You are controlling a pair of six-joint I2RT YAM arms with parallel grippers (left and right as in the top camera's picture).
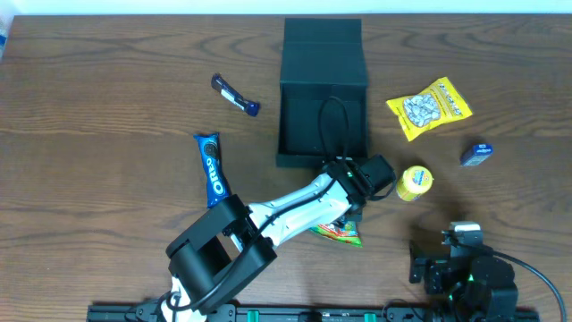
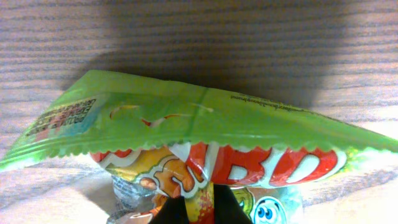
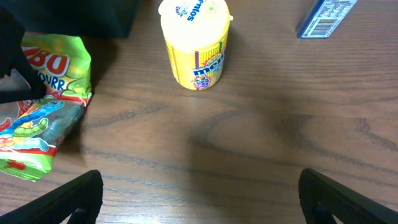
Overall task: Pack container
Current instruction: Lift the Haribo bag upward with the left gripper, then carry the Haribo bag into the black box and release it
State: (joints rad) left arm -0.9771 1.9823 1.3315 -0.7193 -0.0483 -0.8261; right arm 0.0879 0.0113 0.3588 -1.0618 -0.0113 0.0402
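The container's lid lies open, so my left gripper will next rise outward over the container's near side, then lower the green gummy-sweets bag (image 1: pixel 338 233) into the container's empty interior (image 1: pixel 308 123) and release it.
The dark teal container (image 1: pixel 323 98) stands open at the table's back middle, its flap lid laid away from me. Just in front of its near wall my left gripper (image 1: pixel 350 215) is shut on a green gummy-sweets bag (image 1: pixel 338 233). In the left wrist view the green gummy-sweets bag (image 2: pixel 205 137) spans the frame and its middle is pinched between the two dark fingers (image 2: pixel 235 208). My right gripper (image 3: pixel 202 199) hovers open over bare wood at the front right, holding nothing.
A yellow Mentos tub (image 1: pixel 414 182), a yellow snack packet (image 1: pixel 430 107) and a small blue box (image 1: pixel 476 154) lie right of the container. An Oreo packet (image 1: pixel 212 168) and a dark blue bar (image 1: pixel 235 95) lie to its left.
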